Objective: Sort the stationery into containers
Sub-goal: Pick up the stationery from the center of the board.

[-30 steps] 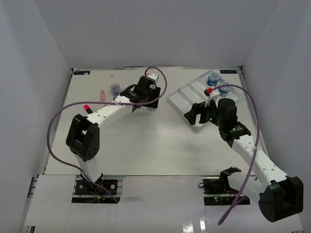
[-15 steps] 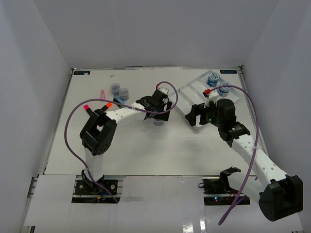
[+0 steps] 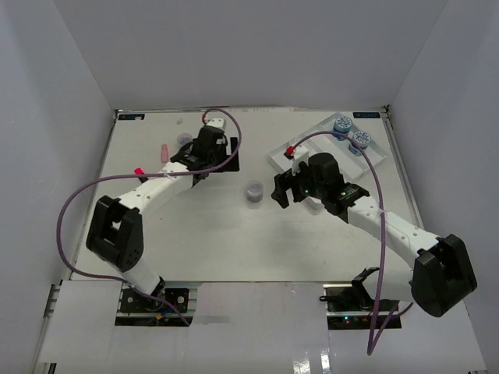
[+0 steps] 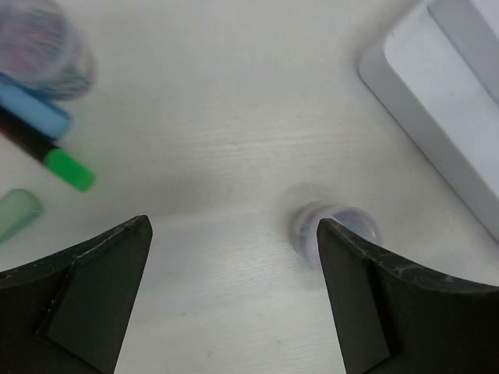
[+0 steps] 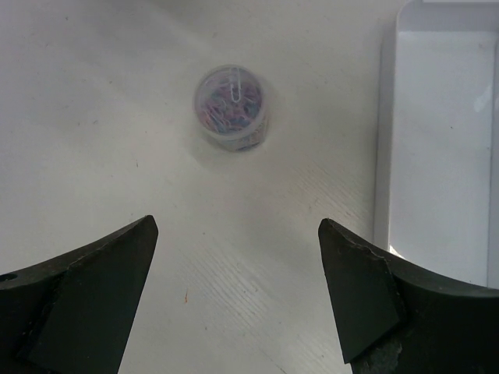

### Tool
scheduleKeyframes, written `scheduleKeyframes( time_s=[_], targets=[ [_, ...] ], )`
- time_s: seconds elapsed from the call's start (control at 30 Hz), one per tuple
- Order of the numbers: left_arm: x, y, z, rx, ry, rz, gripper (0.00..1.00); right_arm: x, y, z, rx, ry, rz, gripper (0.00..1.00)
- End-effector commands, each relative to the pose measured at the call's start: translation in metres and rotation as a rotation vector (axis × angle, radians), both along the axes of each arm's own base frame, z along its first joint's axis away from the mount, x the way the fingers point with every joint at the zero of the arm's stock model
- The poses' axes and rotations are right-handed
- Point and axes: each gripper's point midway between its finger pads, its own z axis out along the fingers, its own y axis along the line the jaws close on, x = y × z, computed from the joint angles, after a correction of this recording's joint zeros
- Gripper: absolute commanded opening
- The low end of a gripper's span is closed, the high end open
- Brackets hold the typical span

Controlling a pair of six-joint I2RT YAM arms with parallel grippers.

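Next, my right gripper moves to the left in the top view and lowers its open fingers around the clear jar (image 3: pixel 253 191), as bare tabletop surrounds it.
A clear jar (image 3: pixel 253 191) with coloured bits inside stands alone mid-table; it shows as jar (image 5: pixel 231 105) ahead of my right gripper (image 5: pixel 238 234), which is open and empty. In the overhead view the right gripper (image 3: pixel 279 190) sits just right of it. My left gripper (image 3: pixel 209 162) is open and empty, back to the left; the jar (image 4: pixel 337 226) peeks out behind its right finger. The white tray (image 3: pixel 327 136) holds two patterned-lid jars (image 3: pixel 341 125) (image 3: pixel 360 139). Blue (image 4: pixel 31 109) and green (image 4: pixel 66 167) markers and a blurred jar (image 4: pixel 43 39) lie at the left.
A pink marker (image 3: pixel 164 151) and a red marker (image 3: pixel 139 170) lie near the left side of the table. The tray's near corner (image 5: pixel 440 140) is just right of the right gripper. White walls close in the table on three sides.
The left gripper opened, left the jar standing mid-table and drew back to the left. The right arm swung left from the tray toward that jar.
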Motion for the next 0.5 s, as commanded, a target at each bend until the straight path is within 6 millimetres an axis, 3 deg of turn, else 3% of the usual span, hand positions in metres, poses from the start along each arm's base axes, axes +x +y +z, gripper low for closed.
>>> scheduleKeyframes(
  time_s=[0.0, 0.03, 0.2, 0.23, 0.27, 0.33, 0.47],
  targets=[
    [0.003, 0.050, 0.039, -0.060, -0.077, 0.095, 0.98, 0.019, 0.024, 0.012, -0.034, -0.079, 0.039, 0.90],
    [0.000, 0.060, 0.051, -0.068, -0.105, 0.105, 0.98, 0.024, 0.037, 0.006, -0.059, -0.073, 0.059, 0.90],
    [-0.019, 0.121, 0.041, -0.047, -0.105, 0.213, 0.98, 0.042, 0.069, -0.012, -0.127, -0.055, 0.081, 0.90],
    [-0.029, 0.129, 0.027, -0.032, -0.081, 0.224, 0.98, 0.049, 0.075, -0.008, -0.137, -0.073, 0.068, 0.90],
    [-0.033, 0.136, 0.034, -0.041, -0.108, 0.236, 0.98, 0.052, 0.080, -0.023, -0.161, -0.050, 0.072, 0.90],
    [-0.042, 0.144, 0.030, -0.039, -0.119, 0.253, 0.98, 0.055, 0.086, -0.032, -0.181, -0.028, 0.083, 0.90],
    [-0.056, 0.165, 0.010, 0.017, -0.144, 0.312, 0.98, 0.064, 0.103, -0.048, -0.202, 0.002, 0.100, 0.91]
  ],
)
